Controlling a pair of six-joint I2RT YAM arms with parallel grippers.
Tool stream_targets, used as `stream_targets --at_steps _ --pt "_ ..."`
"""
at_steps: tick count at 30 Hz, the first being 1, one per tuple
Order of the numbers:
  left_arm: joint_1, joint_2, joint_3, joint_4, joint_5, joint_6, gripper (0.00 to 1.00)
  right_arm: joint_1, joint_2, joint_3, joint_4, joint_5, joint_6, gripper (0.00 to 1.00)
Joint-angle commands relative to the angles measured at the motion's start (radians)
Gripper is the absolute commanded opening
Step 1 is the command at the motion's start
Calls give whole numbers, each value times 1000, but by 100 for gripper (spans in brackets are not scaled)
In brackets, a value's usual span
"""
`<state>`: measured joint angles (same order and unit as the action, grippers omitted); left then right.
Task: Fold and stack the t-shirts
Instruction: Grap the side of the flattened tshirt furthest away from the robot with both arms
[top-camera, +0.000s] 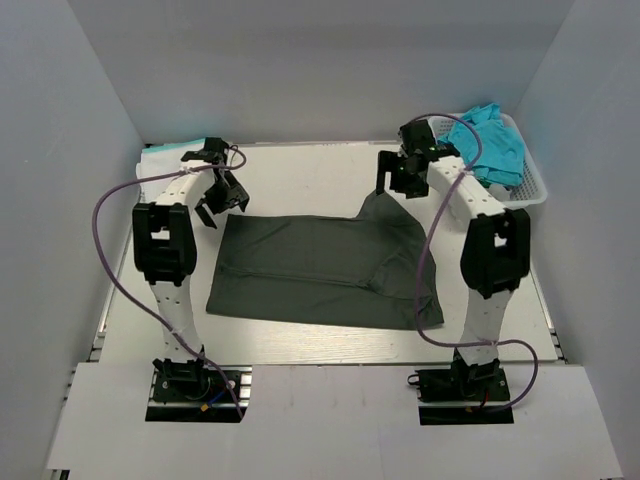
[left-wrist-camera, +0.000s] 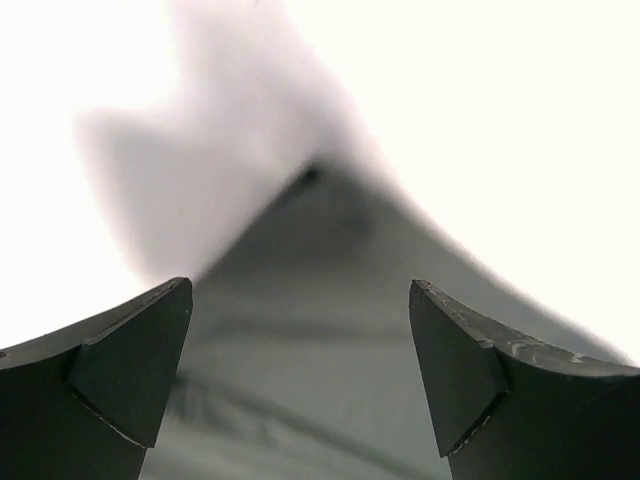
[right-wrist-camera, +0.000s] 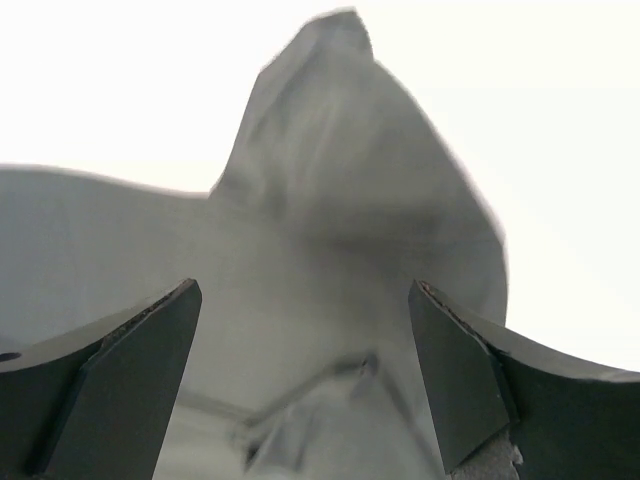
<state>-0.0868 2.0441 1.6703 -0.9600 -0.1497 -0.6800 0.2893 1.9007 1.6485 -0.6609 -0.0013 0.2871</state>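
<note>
My right gripper lowers its open fingers outward next until they straddle the raised sleeve's far tip (top-camera: 376, 195) (right-wrist-camera: 338, 30), since this narrow end lies below and outward.
A dark charcoal grey t-shirt (top-camera: 320, 265) lies folded flat on the white table, with one sleeve sticking up at its far right corner. My left gripper (top-camera: 218, 205) is open above the shirt's far left corner (left-wrist-camera: 320, 330). My right gripper (top-camera: 392, 178) is open just above the raised sleeve (right-wrist-camera: 340, 200). A turquoise t-shirt (top-camera: 487, 140) lies in the basket at the far right. A white and a turquoise shirt (top-camera: 165, 155) lie at the far left edge.
The white lattice basket (top-camera: 535, 180) stands at the far right corner. Grey walls close in the table on three sides. Purple cables loop from both arms.
</note>
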Motion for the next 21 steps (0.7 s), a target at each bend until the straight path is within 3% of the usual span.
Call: stream_targets --at_steps 1,3,7,14,21 --pt "4 73 150 -42 -82 -6 98 -4 147 195 -49 107 -39 90" --pt "4 126 189 -28 -91 3 95 -4 239 304 -68 107 -40 90" --pt "4 174 198 -19 -68 13 77 -6 331 376 -30 110 -22 90" --pt "4 174 108 73 30 62 48 -10 411 352 130 150 -47 90" --pt "4 209 117 61 39 62 25 -6 515 433 135 156 -68 90"
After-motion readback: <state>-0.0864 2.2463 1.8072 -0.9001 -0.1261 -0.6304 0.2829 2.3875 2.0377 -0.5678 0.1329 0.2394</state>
